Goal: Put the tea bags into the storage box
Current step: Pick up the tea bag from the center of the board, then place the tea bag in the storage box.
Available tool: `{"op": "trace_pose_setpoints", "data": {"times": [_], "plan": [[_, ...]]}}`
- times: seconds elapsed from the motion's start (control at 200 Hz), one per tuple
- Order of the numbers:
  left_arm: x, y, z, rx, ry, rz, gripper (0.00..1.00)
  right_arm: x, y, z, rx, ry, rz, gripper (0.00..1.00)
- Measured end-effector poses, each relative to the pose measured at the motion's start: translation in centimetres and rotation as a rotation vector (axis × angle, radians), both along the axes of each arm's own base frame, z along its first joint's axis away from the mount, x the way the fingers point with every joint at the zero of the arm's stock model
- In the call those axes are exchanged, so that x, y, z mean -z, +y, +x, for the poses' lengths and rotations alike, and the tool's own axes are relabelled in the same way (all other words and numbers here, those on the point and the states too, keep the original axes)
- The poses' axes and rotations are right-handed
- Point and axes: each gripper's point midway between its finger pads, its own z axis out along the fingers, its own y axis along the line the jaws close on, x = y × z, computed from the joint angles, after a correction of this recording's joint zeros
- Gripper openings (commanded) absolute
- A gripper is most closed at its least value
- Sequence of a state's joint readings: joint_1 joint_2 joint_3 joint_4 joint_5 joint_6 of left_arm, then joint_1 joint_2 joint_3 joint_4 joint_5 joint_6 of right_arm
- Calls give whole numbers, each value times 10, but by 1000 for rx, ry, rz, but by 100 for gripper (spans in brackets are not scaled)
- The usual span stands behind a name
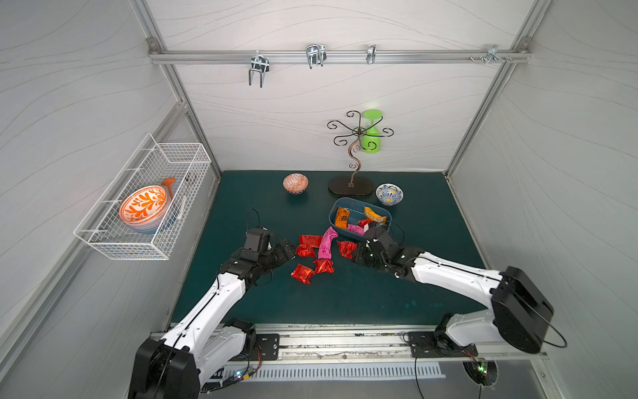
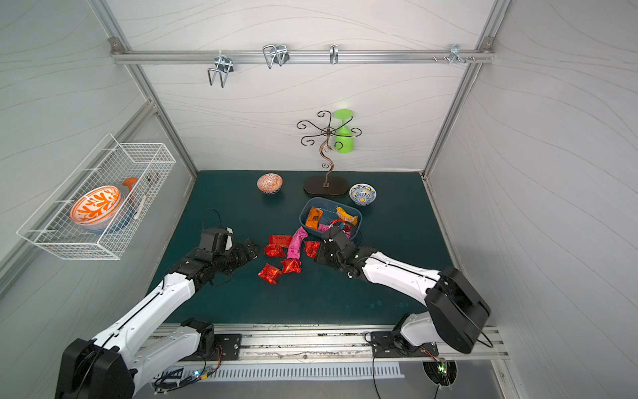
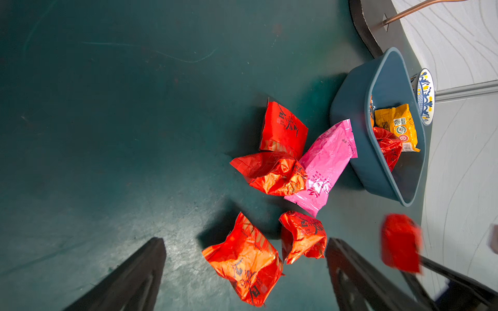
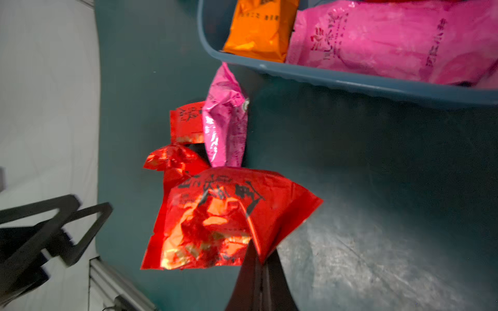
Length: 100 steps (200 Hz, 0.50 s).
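The red tea bag is still hanging outside, so the robot's right gripper will next move outward over the box's near side to the orange tea bag's near end (image 1: 340, 224) (image 4: 256, 49) and let go.
The dark blue storage box (image 1: 355, 206) (image 2: 328, 206) sits at the mat's back right and holds orange (image 1: 342, 217), yellow (image 1: 374, 215) and pink tea bags (image 4: 377, 40). In front of it lie several red tea bags (image 1: 303, 273) (image 2: 270, 273) and a long pink one (image 1: 327, 243) (image 3: 323, 161). My right gripper (image 1: 354, 253) (image 4: 259, 251) is shut on the corner of a red tea bag (image 1: 346, 249) (image 4: 221, 215), beside the box's near wall. My left gripper (image 1: 291, 250) (image 3: 245, 239) is open just left of the red cluster, with a red bag (image 3: 245, 258) showing between its fingers, untouched.
A red-patterned bowl (image 1: 295, 182) and a blue-patterned bowl (image 1: 389, 194) stand at the back. Between them a metal stand (image 1: 351, 184) carries a green cup (image 1: 371, 138). A white wire basket (image 1: 145, 200) on the left wall holds an orange bowl.
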State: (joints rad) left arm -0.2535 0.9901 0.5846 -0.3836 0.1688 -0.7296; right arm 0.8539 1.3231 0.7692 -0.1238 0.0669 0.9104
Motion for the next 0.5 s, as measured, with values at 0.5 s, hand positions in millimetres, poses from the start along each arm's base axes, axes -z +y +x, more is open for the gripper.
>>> {"op": "trace_pose_setpoints", "data": {"times": [0.5], "plan": [[8, -5, 0, 12, 35, -16, 97, -52, -32, 115, 18, -71, -3, 0]]}}
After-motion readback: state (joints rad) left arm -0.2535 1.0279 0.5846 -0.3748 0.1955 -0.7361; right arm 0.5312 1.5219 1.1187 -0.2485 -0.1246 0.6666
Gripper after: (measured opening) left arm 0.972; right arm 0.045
